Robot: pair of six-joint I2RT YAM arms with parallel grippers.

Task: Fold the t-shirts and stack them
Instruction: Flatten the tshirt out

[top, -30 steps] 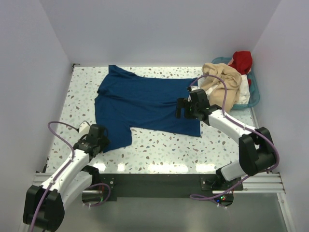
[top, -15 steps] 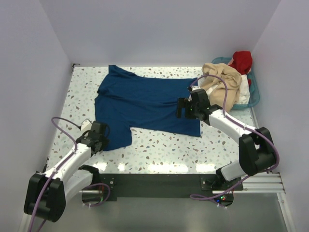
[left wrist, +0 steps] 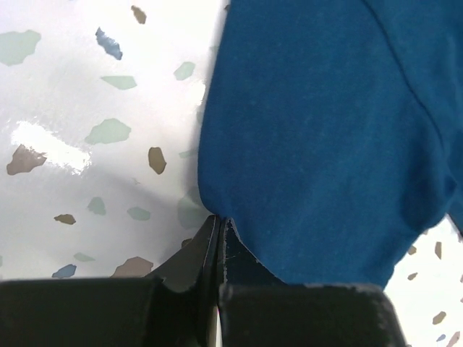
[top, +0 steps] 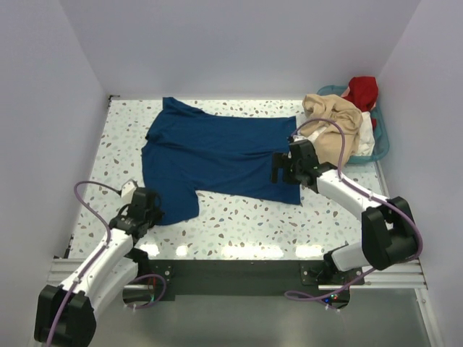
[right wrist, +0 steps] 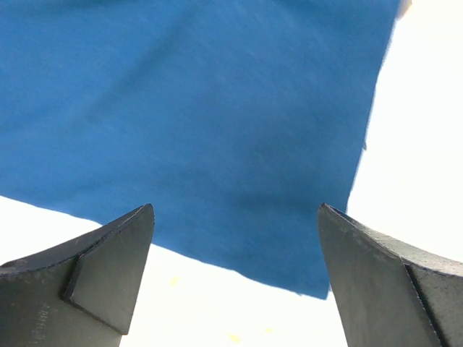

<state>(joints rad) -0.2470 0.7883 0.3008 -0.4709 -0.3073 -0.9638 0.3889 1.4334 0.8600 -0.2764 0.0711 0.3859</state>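
My right gripper lowers and draws back, to the right in the top view, onto the shirt's near hem corner (top: 297, 202) (right wrist: 318, 288) next, since its open fingers hover above the shirt.
A dark navy t-shirt (top: 217, 155) lies spread flat on the speckled table (top: 239, 220). My left gripper (top: 150, 208) is at its near left sleeve. In the left wrist view the left gripper (left wrist: 218, 220) is shut, pinching the sleeve's hem, and the navy t-shirt (left wrist: 325, 130) lies flat beyond the fingertips. My right gripper (top: 279, 168) hovers open over the shirt's near right corner. In the right wrist view the right gripper (right wrist: 235, 210) has that corner of the navy t-shirt (right wrist: 202, 108) between its spread fingers, apart from both. Beige (top: 333, 123), red (top: 362, 90) and white (top: 367, 141) t-shirts are heaped at the back right.
A teal plastic basket (top: 381, 137) holding the heaped shirts stands at the back right corner, against the right wall. White walls close the table on three sides. Speckled tabletop (left wrist: 87, 108) shows left of the sleeve.
The left gripper has shut on the sleeve hem. The right gripper has shifted slightly right and nearer, toward the shirt's near right corner, still open.
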